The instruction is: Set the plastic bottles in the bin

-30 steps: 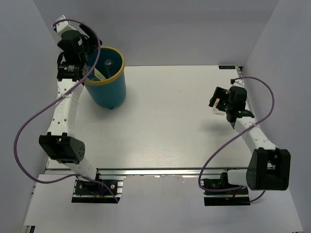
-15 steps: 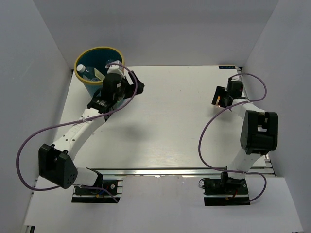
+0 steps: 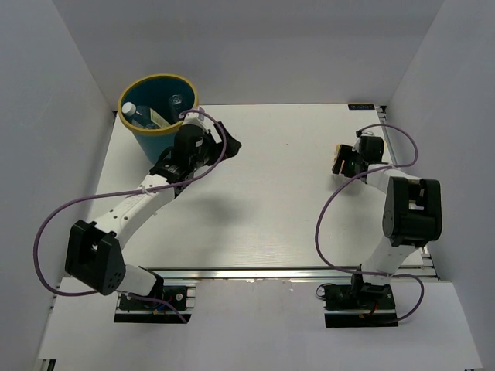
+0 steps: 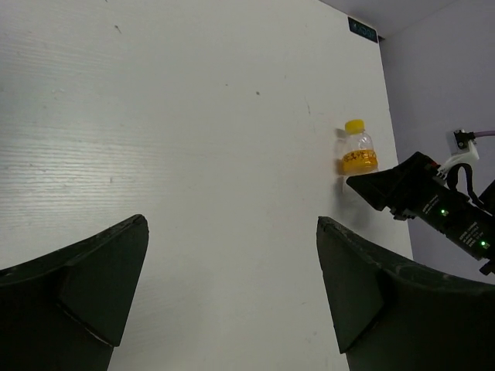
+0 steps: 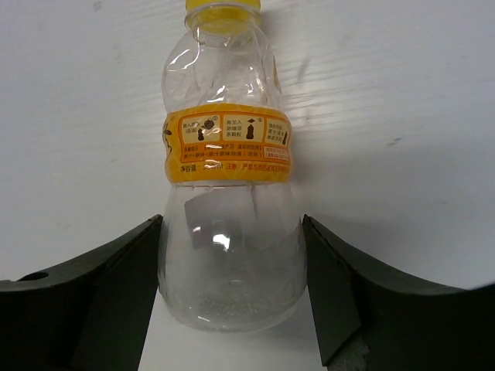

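The left gripper should next move toward the clear bottle, which is to the gripper's right in the top view, and close on its yellow end with the cap (image 3: 338, 147) (image 4: 355, 127).
The teal bin (image 3: 165, 141) with a yellow rim stands at the far left and holds several bottles, one clear with a whitish label (image 3: 144, 116). My left gripper (image 3: 230, 144) is just right of the bin, above the table, open and empty; its jaws stand wide apart in the left wrist view (image 4: 232, 232). A clear bottle with a yellow cap and an orange label (image 5: 228, 147) is at the far right (image 4: 358, 151). My right gripper (image 5: 232, 239) has a finger against each side of its base (image 3: 339, 162).
White walls close in the left, far and right sides. The right arm's purple cable (image 3: 321, 224) loops over the table's right side. A small dark label (image 3: 360, 107) marks the far right corner.
My left arm has swung from over the bin to its right, out over the table. The bin has stayed in the same place. My right arm has folded, its gripper staying by the bottle.
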You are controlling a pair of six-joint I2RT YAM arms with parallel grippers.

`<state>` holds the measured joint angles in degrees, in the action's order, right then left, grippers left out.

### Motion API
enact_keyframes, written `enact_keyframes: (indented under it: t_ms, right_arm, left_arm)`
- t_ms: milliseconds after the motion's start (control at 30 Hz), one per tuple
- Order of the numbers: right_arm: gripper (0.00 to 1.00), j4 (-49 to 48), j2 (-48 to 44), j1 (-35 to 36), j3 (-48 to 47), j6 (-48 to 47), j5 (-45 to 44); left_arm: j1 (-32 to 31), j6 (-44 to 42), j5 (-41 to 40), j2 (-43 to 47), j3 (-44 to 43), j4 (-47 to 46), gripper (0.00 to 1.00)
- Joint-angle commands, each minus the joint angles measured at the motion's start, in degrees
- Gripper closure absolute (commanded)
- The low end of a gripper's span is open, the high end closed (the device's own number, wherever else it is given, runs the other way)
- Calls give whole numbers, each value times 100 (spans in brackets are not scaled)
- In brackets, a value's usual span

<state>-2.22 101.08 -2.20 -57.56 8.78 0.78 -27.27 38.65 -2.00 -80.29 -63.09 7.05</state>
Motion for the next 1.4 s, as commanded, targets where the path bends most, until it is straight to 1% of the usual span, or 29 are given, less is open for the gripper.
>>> enact_keyframes:
  t_ms: [0, 33, 67, 133, 167, 200, 233, 300, 433, 467, 600, 700, 833, 867, 900, 933, 967, 1000, 1033, 1067, 1100, 1167, 1200, 1233, 1333, 1367]
  right_arm:
    - [58, -454, -684, 323, 384, -217, 1203]
    - [57, -498, -999, 499, 473, -271, 1641]
    - [57, -568, -1176, 631, 570, -280, 1802]
    - [55, -718, -1623, 1123, 851, -271, 2240]
    - [54, -779, -1783, 1299, 921, -202, 2277]
    - [53, -806, -1906, 1666, 992, -114, 2278]
    - [51, -798, -2038, 1844, 1062, -43, 2287]
    - [50, -780, -2381, 2265, 1124, -8, 2278]
    - [50, -955, -2812, 2610, 1212, 352, 2970]
    - [50, -965, -2882, 2671, 1212, 362, 3024]
    - [50, -982, -3295, 2979, 1221, 370, 3217]
    - [50, -1228, -3541, 3076, 1370, 528, 3359]
    - [49, -1325, -3674, 3129, 1432, 582, 3412]
    - [48, -1308, -3709, 3129, 1449, 573, 3368]
    - [44, -1273, -3753, 3146, 1458, 547, 3316]
    - [33, -1246, -3788, 3146, 1467, 529, 3237]
    - [29, -1220, -3815, 3155, 1484, 511, 3175]
    - [25, -1176, -3867, 3147, 1476, 520, 3087]
    - [11, -1080, -3894, 3146, 1476, 511, 2939]
    - [11, -1018, -3920, 3146, 1458, 494, 2876]
    - [11, -939, -3946, 3146, 1432, 476, 2841]
    - [11, -772, -3973, 3146, 1397, 441, 2797]
    - [11, -719, -3990, 3155, 1388, 432, 2796]
    - [11, -684, -4017, 3147, 1379, 415, 2779]
    - [11, -570, -4087, 3146, 1370, 371, 2683]
    - [11, -500, -4113, 3146, 1370, 353, 2639]
  left_arm:
    - [-147, 256, 191, -170, -168, -204, 2]
    - [-243, 291, 191, -215, -177, -221, 2]
    - [-296, 353, 365, -241, -177, -343, 2]
    - [-463, 415, 393, -320, -160, -450, 2]
    - [-525, 467, 385, -355, -160, -572, 2]
    - [-569, 529, 367, -364, -142, -643, 2]
    - [-656, 573, 358, -399, -90, -896, 2]
    - [-736, 704, 376, -417, -37, -1056, 2]
    - [-999, 810, 279, -444, 34, -1258, 2]
    - [-1043, 828, 88, -452, 16, -1224, 2]
    - [-1245, 898, -238, -400, 69, -1223, 2]
    - [-1272, 881, -301, -434, 16, -1128, 2]
    - [-1334, 837, -231, -417, -54, -1021, 25]
    - [-1343, 828, -257, -391, -46, -995, 38]
    - [-1343, 837, -309, -373, -63, -934, 46]
    - [-1343, 837, -353, -312, -54, -890, 53]
    - [-1343, 837, -345, -277, -37, -907, 65]
    - [-1343, 837, -345, -250, -19, -907, 73]
    - [-1343, 845, -345, -215, -19, -907, 79]
    - [-1343, 837, -406, -154, -19, -898, 85]
    - [-1343, 811, -511, -127, -45, -829, 94]
    - [-1343, 732, -766, -83, -256, -460, 99]
    - [-1343, 653, -1019, -66, -361, -311, 100]
    - [-1343, 617, -1196, -66, -614, 21, 100]
    - [-1343, 389, -1697, -39, -1011, 366, 100]
    - [-1343, 319, -1846, -31, -1326, 611, 100]
